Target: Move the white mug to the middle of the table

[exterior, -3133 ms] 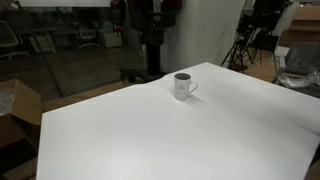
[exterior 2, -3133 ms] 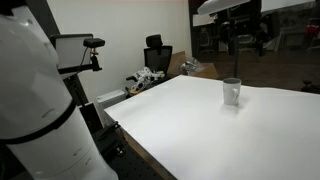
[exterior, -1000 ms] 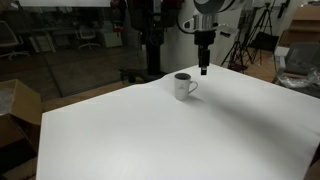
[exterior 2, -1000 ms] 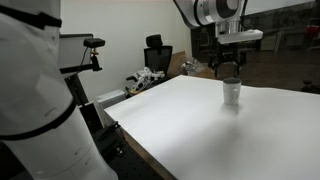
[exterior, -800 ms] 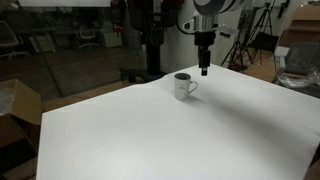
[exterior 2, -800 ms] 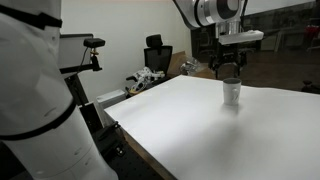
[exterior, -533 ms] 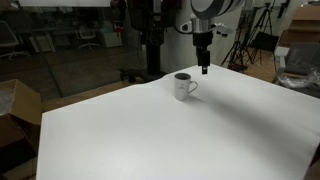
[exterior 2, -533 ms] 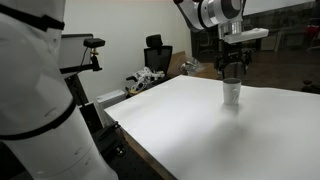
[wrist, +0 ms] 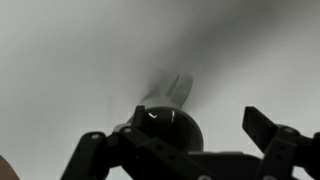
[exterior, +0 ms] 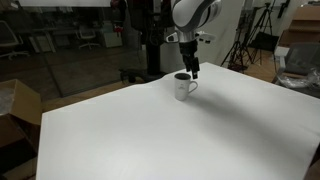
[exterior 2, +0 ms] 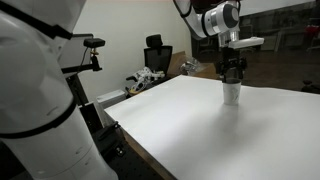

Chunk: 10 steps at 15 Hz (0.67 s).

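Note:
I should next lower my gripper astride the mug's rim (wrist: 200, 135), with one finger going into the mug's dark interior (wrist: 165, 128) and the other outside, because my open fingers are still above the mug's rim.
The white mug (exterior: 183, 87) stands upright near the far edge of the white table (exterior: 150, 140), its handle pointing right. It also shows in an exterior view (exterior 2: 232, 95). My gripper (exterior: 193, 71) hangs just above the mug's rim, fingers pointing down; in the exterior view from the side it (exterior 2: 232, 78) is right over the mug. In the wrist view the gripper (wrist: 197, 120) is open, and the mug's dark interior (wrist: 165, 128) lies close below, nearer one finger, with the handle (wrist: 180, 90) pointing away. Nothing is held.
The table top (exterior 2: 200, 130) spreads wide toward the near side. Beyond the far edge are a glass wall, an office chair (exterior 2: 156, 52) and tripods (exterior: 245, 45). A cardboard box (exterior: 18, 105) sits off the table. A camera stand (exterior 2: 88, 55) is at the side.
The gripper has moved from beside and above the mug to right over it and has come down close to its rim. The mug has not moved.

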Motion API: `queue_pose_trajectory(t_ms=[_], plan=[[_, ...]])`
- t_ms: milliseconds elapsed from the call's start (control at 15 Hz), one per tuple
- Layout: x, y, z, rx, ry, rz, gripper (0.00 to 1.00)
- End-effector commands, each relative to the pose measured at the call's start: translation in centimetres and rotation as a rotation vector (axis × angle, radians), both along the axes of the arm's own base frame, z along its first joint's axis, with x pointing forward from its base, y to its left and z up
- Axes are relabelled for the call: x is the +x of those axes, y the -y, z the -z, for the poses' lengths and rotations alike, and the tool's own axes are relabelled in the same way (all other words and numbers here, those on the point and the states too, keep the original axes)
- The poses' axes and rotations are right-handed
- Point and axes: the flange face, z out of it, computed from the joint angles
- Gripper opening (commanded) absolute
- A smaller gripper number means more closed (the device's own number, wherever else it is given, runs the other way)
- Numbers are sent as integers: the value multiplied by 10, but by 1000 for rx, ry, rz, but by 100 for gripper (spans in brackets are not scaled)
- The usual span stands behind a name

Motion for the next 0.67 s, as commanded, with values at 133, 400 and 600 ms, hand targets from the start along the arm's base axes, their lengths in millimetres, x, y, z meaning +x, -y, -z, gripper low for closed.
queue_pose_trajectory(t_ms=[133, 400, 600], plan=[[2, -6, 8, 1, -9, -10, 100], [3, -4, 9, 2, 1, 0, 100], [5, -18, 15, -4, 15, -25, 100]])
